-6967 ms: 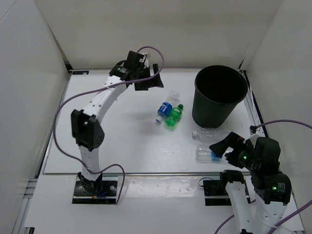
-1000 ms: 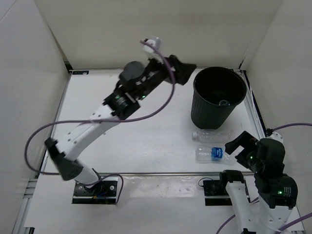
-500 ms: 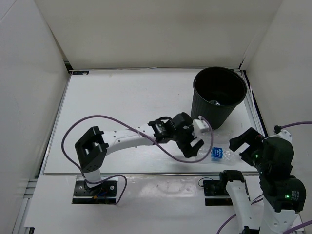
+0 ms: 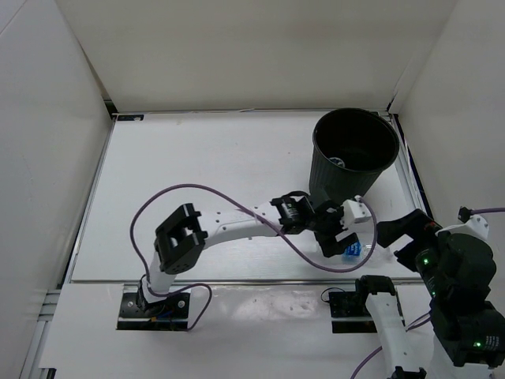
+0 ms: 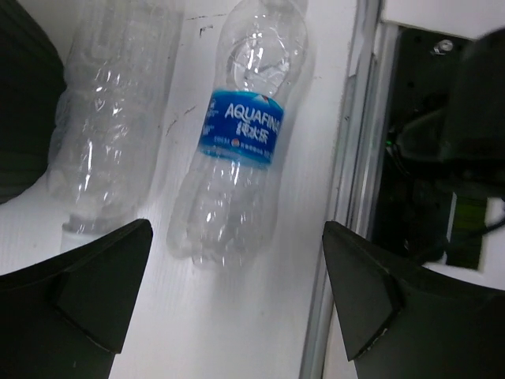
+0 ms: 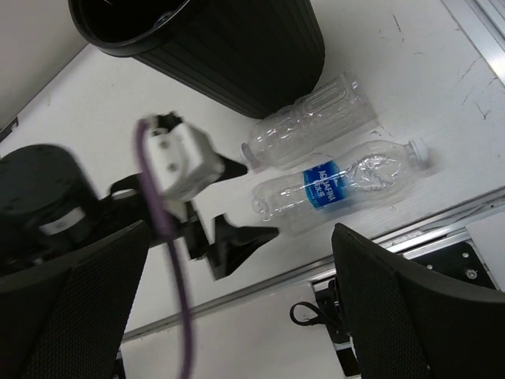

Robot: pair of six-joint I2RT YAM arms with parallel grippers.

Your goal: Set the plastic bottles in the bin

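Note:
The clear part before the label (image 5: 227, 196) is still beyond my left gripper's open fingers. They come down next, past the blue-labelled bottle's base, astride that part.
The black bin (image 4: 355, 170) stands at the back right, with a clear bottle (image 4: 339, 163) partly visible inside. A blue-labelled bottle (image 5: 241, 134) and a plain clear bottle (image 5: 110, 110) lie side by side on the table in front of the bin (image 6: 229, 47). My left gripper (image 4: 334, 245) is low over the table, open and empty, its fingers (image 5: 87, 292) spread just short of the blue-labelled bottle's base. My right gripper (image 4: 401, 233) is open and empty, raised to the right of both bottles (image 6: 331, 189). The green bottle is hidden.
The table's metal front rail (image 5: 347, 197) runs right beside the blue-labelled bottle. The left arm's purple cable (image 4: 205, 193) loops over the table's middle. White walls enclose the table on three sides.
My left gripper has slid right, closer to the blue-labelled bottle. My right gripper has drawn back to the right. The two bottles that lay mid-table 7 s ago are gone from there.

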